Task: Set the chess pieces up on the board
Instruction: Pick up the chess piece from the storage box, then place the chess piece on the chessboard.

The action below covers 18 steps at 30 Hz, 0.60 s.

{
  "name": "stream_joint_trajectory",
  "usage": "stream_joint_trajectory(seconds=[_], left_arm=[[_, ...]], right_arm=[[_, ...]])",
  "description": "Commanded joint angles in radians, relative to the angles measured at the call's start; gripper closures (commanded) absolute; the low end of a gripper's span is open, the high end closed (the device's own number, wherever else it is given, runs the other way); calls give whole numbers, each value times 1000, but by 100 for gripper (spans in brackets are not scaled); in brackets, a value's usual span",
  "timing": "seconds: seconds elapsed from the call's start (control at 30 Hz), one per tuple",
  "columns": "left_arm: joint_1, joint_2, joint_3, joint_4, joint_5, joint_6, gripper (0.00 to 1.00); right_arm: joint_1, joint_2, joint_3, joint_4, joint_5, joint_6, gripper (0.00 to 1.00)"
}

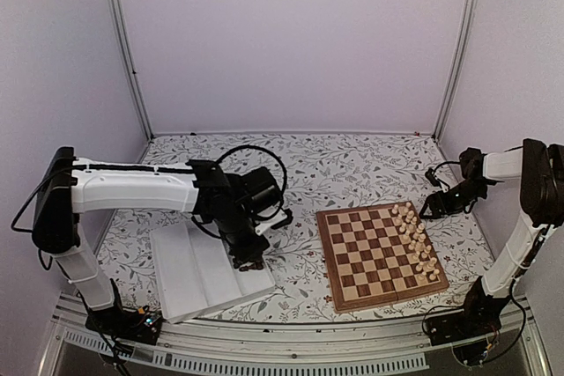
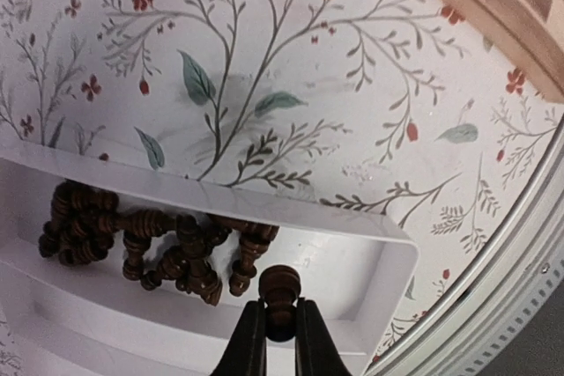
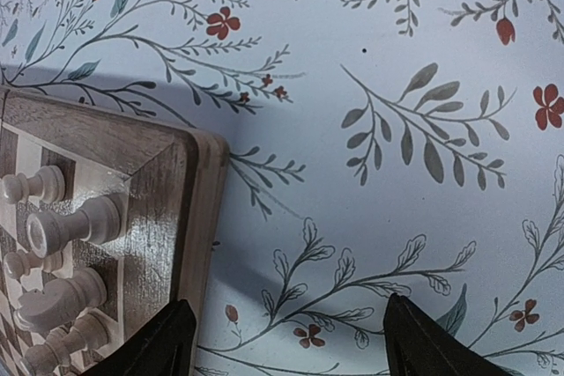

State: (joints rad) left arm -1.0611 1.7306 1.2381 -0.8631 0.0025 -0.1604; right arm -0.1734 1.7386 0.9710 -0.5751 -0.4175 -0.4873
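Note:
My left gripper should next move outward and to the right in the top view, then down onto the pale square (image 1: 342, 217) beside the board's far tray-side corner, because that square is empty.
My left gripper (image 2: 280, 328) is shut on a dark brown chess piece (image 2: 279, 292), held over the white ridged tray (image 2: 388, 257). A heap of several dark chess pieces (image 2: 150, 239) lies in the tray's trough just beyond it. In the top view the left gripper (image 1: 248, 261) hangs over the tray's right end. The board (image 1: 379, 253) lies to the right, with several pale cream chess pieces (image 1: 414, 239) standing along its right side. My right gripper (image 3: 286, 341) is open above the tablecloth beside the board's far right corner (image 3: 163, 178), with nothing between its fingers.
The white tray (image 1: 198, 275) sits at the near left, close to the table's front rail (image 1: 264, 341). A flowered cloth (image 1: 308, 173) covers the table. Enclosure walls and metal posts (image 1: 128, 50) stand at the back and sides.

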Motion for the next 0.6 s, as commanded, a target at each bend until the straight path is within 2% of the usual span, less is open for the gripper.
stream_joint_trajectory(seconds=[0.0, 0.3, 0.57], left_arm=[[-10, 44, 174, -64, -68, 79, 100], [-3, 356, 645, -73, -104, 227, 100], [17, 669, 1069, -130, -86, 278, 100]], right_arm=[[-1, 18, 4, -9, 5, -8, 22], [-1, 7, -3, -9, 9, -10, 19], [0, -2, -9, -11, 11, -17, 18]])
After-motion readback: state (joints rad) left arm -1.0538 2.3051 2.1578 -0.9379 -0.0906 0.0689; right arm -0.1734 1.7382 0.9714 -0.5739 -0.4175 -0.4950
